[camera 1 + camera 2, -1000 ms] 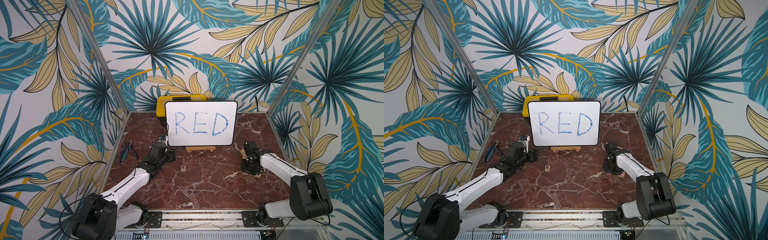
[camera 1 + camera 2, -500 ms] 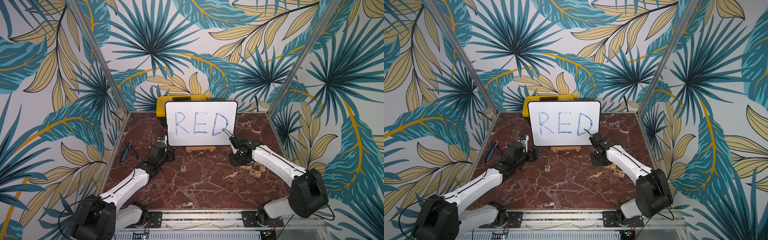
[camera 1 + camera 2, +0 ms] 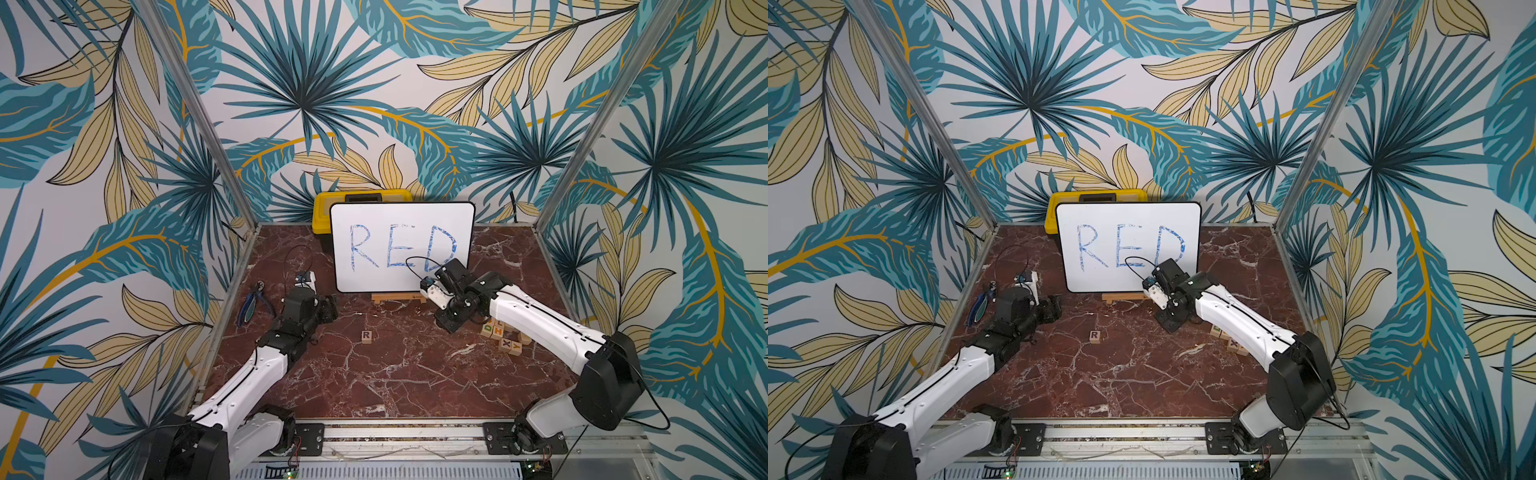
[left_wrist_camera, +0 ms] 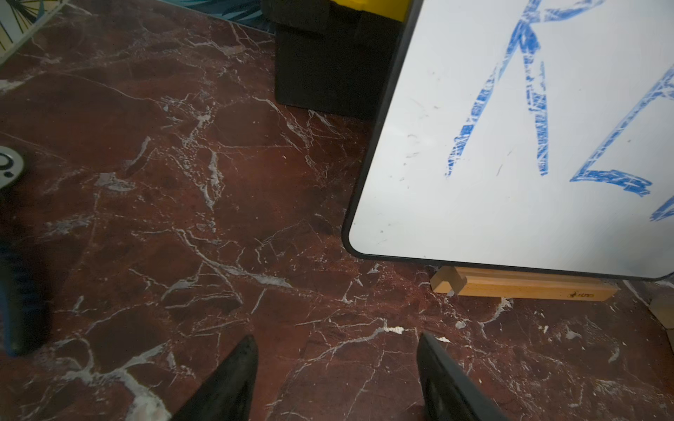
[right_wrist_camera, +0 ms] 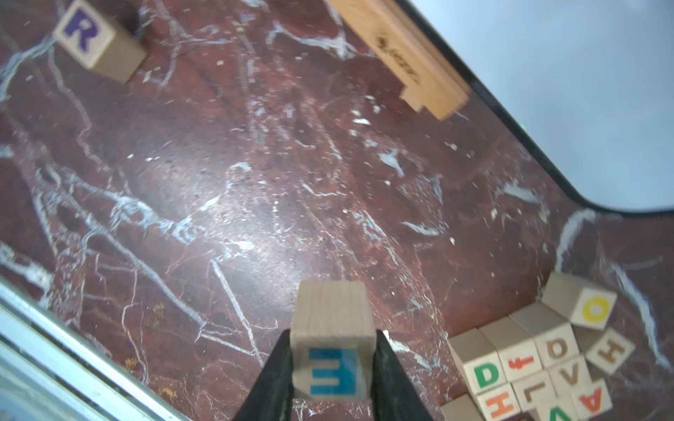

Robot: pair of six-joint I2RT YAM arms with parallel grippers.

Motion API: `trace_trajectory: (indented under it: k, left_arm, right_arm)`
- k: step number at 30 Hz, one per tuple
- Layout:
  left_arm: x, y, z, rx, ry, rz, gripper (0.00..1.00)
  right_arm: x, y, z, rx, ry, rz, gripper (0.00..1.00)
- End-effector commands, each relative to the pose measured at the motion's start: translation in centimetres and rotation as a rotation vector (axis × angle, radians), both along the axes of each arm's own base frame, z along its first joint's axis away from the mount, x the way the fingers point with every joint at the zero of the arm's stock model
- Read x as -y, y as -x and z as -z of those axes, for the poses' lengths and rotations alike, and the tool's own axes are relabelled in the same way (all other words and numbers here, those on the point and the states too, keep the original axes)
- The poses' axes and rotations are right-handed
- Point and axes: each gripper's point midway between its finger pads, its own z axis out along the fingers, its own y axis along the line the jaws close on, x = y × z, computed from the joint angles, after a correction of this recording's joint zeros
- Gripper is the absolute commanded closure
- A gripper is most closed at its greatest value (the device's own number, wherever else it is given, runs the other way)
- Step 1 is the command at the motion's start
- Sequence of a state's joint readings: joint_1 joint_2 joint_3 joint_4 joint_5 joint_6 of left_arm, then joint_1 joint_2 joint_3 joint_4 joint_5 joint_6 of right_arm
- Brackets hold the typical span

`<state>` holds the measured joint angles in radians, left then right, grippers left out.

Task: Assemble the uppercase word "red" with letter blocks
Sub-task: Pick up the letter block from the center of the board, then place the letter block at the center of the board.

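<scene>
The right gripper moves toward the R block next, then down, to release the cube on bare marble at R's pile side (image 3: 391, 339) (image 5: 186, 116), since the board reads RED.
The R letter block (image 3: 366, 336) (image 3: 1095, 336) (image 5: 95, 40) lies alone on the marble, in front of the whiteboard. My right gripper (image 5: 333, 350) (image 3: 446, 325) is shut on a wooden cube (image 5: 332, 320) whose visible face carries a blue E, held above the floor between the R block and the pile. A green D block (image 5: 487, 375) (image 3: 487, 328) lies at the pile's near edge. My left gripper (image 4: 337, 339) (image 3: 330, 309) hangs open and empty left of the board, well away from the R block.
The pile of other letter cubes (image 3: 505, 336) (image 3: 1235, 347) sits under my right forearm. The whiteboard (image 3: 401, 245) stands on a wooden stand (image 3: 397, 297) with a yellow toolbox (image 3: 361, 199) behind it. Blue-handled pliers (image 3: 251, 303) lie at the left wall.
My right arm has swung from the pile at the right toward the middle, carrying the E cube. The left arm has moved a little to the left.
</scene>
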<state>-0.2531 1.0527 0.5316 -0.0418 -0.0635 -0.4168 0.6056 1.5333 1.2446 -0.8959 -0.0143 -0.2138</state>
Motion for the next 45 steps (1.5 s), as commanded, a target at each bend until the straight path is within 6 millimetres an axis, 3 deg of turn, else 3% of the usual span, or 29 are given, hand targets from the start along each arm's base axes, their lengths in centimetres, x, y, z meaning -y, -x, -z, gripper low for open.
trace_trajectory:
  k: [1,8,15,20,34,45]
  left_arm:
    - [0.0,0.6,0.7,-0.011,0.031,0.008,0.30]
    - [-0.6,0.9,0.8,-0.011,0.035,-0.013,0.30]
    - [-1.5,1.3,1.0,-0.007,0.035,-0.042,0.30]
    - [-1.4,1.2,1.2,-0.018,0.042,-0.036,0.30]
    - [-1.7,1.5,1.4,-0.018,0.040,-0.046,0.30]
    - [-1.7,1.5,1.4,-0.021,0.038,-0.045,0.30]
  right_arm:
    - [-2.6,0.4,0.1,-0.007,-0.003,-0.216,0.81]
    - [-5.6,1.5,0.8,-0.025,0.060,-0.501,0.80]
    - [-6.6,3.0,1.7,-0.032,0.114,-0.724,0.80]
    - [-8.1,2.9,2.7,-0.052,0.147,-0.838,0.80]
    - [-11.4,0.6,7.5,-0.067,0.120,-0.892,0.76]
    - [-13.6,-0.2,9.1,-0.060,0.125,-0.875,0.73]
